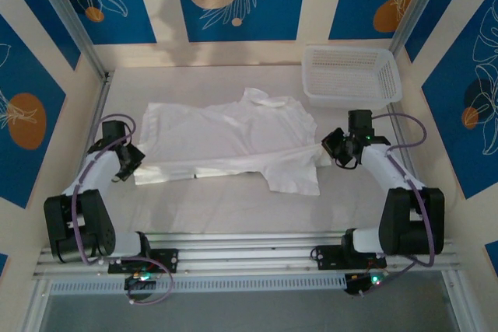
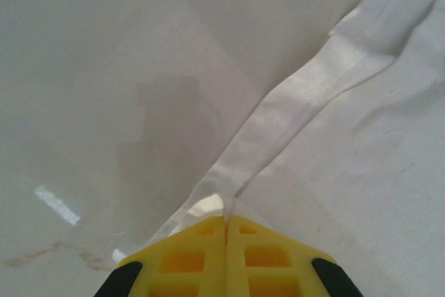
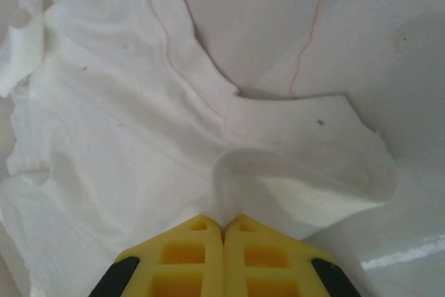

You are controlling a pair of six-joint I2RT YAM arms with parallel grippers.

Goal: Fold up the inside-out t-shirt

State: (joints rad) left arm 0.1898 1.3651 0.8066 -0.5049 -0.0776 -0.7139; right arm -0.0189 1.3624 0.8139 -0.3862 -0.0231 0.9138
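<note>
The t-shirt's pinched fold comes down onto the t-shirt's cloth (image 1: 325, 162) below it next. My right gripper opens to release it, since the t-shirt's edge is already straight.
The inside-out t-shirt (image 1: 226, 141) lies spread across the middle of the white table, white and thin, its collar toward the right and a sleeve hanging toward the front right. My left gripper (image 1: 127, 162) sits at the shirt's left hem corner, its yellow jaws shut on the hem edge (image 2: 278, 116), which runs away up to the right. My right gripper (image 1: 340, 150) is at the shirt's right side, jaws shut on a pinched fold of the cloth (image 3: 236, 172) beside the sleeve (image 3: 327, 165). The seams show on the outside (image 3: 174, 53).
A white plastic mesh basket (image 1: 350, 75) stands at the back right, just behind the right arm. Blue patterned walls close in the table on three sides. Bare tabletop (image 1: 233, 207) lies between the shirt and the arm bases.
</note>
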